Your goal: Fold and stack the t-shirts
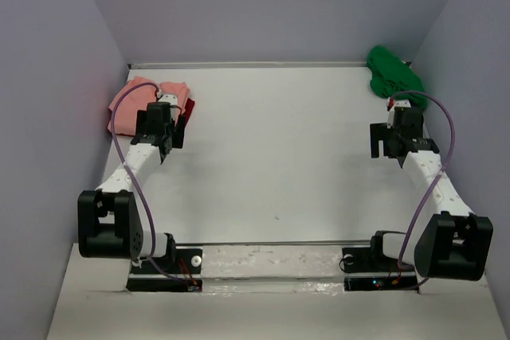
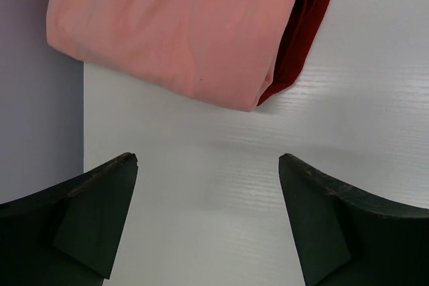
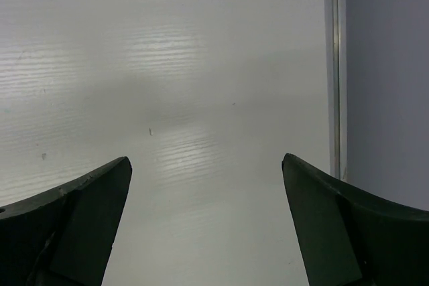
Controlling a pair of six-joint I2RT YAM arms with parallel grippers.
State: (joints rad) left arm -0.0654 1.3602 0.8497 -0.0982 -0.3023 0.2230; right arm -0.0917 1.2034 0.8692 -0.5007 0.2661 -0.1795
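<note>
The crumpled green t-shirt lies farther out than the robot's open right gripper, so the gripper will reach outward and go down onto the shirt's near edge (image 1: 386, 95) to close.
A folded salmon-pink t-shirt (image 1: 134, 101) lies in the back left corner, on top of a dark red cloth (image 1: 189, 109) that sticks out on its right. A crumpled bright green t-shirt (image 1: 392, 76) sits in the back right corner. My left gripper (image 1: 159, 133) hovers just in front of the pink t-shirt (image 2: 174, 25) and the dark red cloth (image 2: 308, 25); in the left wrist view the gripper (image 2: 208, 165) is open and holds nothing. My right gripper (image 1: 398, 139) hangs in front of the green shirt. In its own view the right gripper (image 3: 206, 165) is open over bare table, and the green shirt is out of that view.
Pale purple walls (image 1: 48, 117) close in the white table (image 1: 279, 157) on the left, back and right. A metal strip (image 3: 335, 65) marks the table's right edge, close to my right gripper. Both arm bases stand at the near edge.
</note>
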